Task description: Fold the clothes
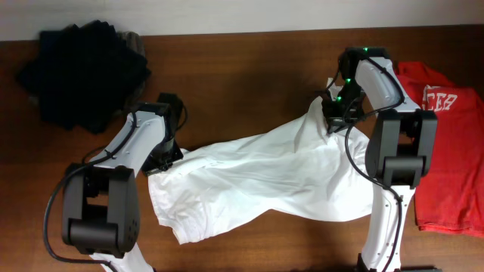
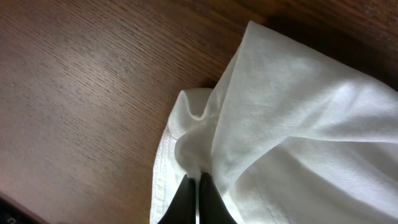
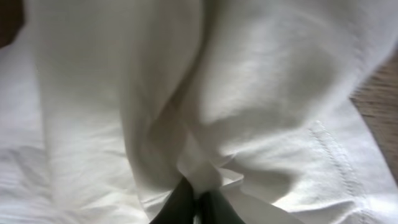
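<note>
My right gripper lifts the pinched corner up next, swings it outward and releases it high above the table point(image 1: 330, 60), since the cloth lies crumpled.
The clothes, a white T-shirt point(image 1: 265, 177), lie crumpled and stretched across the middle of the wooden table. My left gripper point(image 1: 161, 156) is shut on the shirt's left edge; in the left wrist view its dark fingers point(image 2: 186, 199) pinch a bunched fold of white cloth point(image 2: 298, 124) beside a stitched hem. My right gripper point(image 1: 333, 122) is shut on the shirt's upper right corner, and there the cloth rises in a peak. In the right wrist view white fabric point(image 3: 249, 81) fills the frame and a fold is clamped between the fingertips point(image 3: 180, 202).
A pile of black garments point(image 1: 85, 72) sits at the back left corner. A red T-shirt with white lettering point(image 1: 452, 151) lies flat along the right edge, beside the right arm's base. Bare wood point(image 1: 249, 83) lies behind the shirt.
</note>
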{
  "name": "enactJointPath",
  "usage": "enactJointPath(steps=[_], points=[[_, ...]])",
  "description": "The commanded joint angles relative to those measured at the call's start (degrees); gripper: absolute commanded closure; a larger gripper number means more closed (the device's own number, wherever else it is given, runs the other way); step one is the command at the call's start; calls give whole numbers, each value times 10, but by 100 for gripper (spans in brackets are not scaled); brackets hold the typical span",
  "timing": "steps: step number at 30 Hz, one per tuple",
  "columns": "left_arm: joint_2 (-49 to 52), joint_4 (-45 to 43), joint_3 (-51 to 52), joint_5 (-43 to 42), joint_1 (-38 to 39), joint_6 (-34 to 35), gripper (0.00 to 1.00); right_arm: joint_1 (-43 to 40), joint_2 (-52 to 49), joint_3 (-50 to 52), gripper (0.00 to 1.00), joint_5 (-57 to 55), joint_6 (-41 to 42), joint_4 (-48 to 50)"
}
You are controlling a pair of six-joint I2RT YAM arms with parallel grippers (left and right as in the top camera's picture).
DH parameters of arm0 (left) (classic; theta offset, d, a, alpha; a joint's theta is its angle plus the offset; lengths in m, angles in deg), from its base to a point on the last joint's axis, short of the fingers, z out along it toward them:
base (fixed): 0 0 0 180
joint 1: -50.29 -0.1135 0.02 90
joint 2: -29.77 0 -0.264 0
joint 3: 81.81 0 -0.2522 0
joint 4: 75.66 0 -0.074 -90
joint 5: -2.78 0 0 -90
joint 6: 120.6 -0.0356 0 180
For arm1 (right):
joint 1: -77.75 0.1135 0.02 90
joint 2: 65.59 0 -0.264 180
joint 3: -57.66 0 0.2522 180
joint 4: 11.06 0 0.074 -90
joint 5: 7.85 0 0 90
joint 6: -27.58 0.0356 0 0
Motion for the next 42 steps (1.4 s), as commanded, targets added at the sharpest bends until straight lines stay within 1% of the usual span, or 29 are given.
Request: enactJointPath(steps=[1,4,7,10,13,16,21,24,26,28,29,31,34,36,38,40,42], points=[[2,1,2,-6,-3,-9,99,-4,15,-13,96,-21,23,-7],[2,5,2,-7,-3,-9,100,-3,15,-37,96,-35,54,-30],[-7,28,-8,-29,-3,-9,100,-3,18,-76,96,-35,70,-64],[-57,71,-36,-33,-3,-2,99,-3,32,-144,96,-35,85,-121],[-138,97,-66,-28,-3,-3,99,-3,56,-219,96,-30,107,-171],[-245,127,-101,-28,-3,-6,99,-2,126,-238,96,3,111,-170],[-435,164,-164,-28,-3,-9,99,-2,256,-238,96,5,115,-170],[-530,172,-209,-33,-3,-9,99,-2,333,-238,96,6,120,-170],[-588,178,-249,-44,-3,-9,99,-2,380,-238,96,11,121,-170],[-622,183,-287,-52,-3,-9,99,-2,423,-238,96,11,122,-170],[-649,191,-337,-59,-3,-23,99,-2,463,-238,96,11,129,-170],[-660,200,-385,-59,-3,-37,99,-2,494,-238,96,11,130,-170],[-655,226,-487,-58,-3,-40,99,-2,551,-238,96,10,134,-170],[-654,229,-521,-58,-3,-43,99,-2,574,-238,96,7,137,-170],[-654,221,-541,-50,-3,-53,99,-2,595,-238,96,-17,153,-170],[-654,209,-552,-22,-3,-53,99,-2,608,-238,96,-55,165,-169],[-652,193,-550,25,-3,-53,99,-2,619,-238,96,-93,182,-165]])
